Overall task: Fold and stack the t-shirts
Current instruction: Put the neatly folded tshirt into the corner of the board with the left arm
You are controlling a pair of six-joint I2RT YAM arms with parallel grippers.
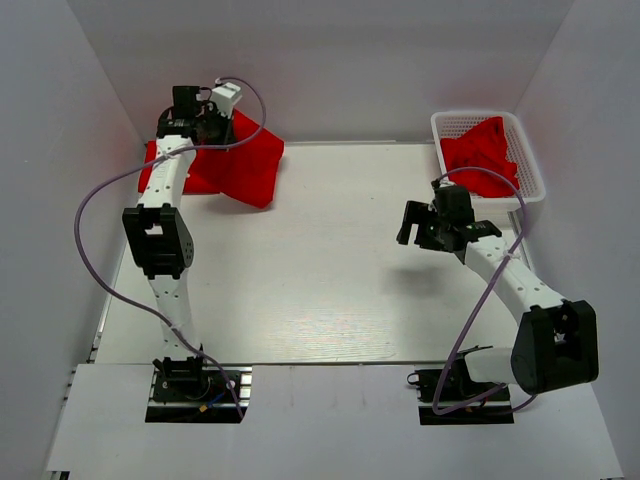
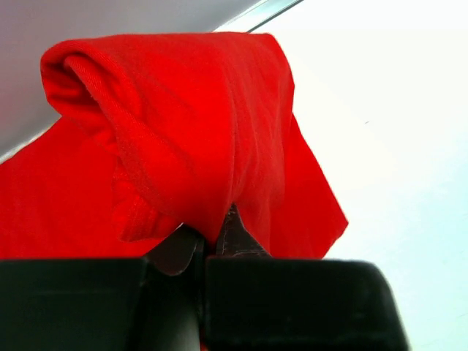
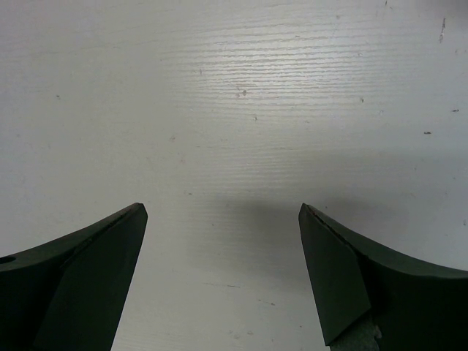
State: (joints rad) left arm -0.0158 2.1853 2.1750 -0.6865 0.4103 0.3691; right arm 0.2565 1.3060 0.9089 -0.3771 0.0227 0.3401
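Note:
I will move my left gripper toward the side there and down, because the fold it is holding hangs past the red cloth that lies in the corner.
A red t-shirt (image 1: 240, 160) lies folded flat at the far left corner of the table. My left gripper (image 1: 205, 125) is shut on a fold of it, and the cloth (image 2: 197, 124) drapes over the closed fingertips (image 2: 232, 232). More red t-shirts (image 1: 480, 152) lie crumpled in the white mesh basket (image 1: 532, 170) at the far right. My right gripper (image 1: 412, 232) hovers open and empty over bare table, its fingers (image 3: 336, 270) wide apart.
White walls close in the table at the back and both sides. The left arm's purple cable (image 1: 90, 215) loops out to the left, and the right arm's cable (image 1: 475, 310) hangs beside its forearm.

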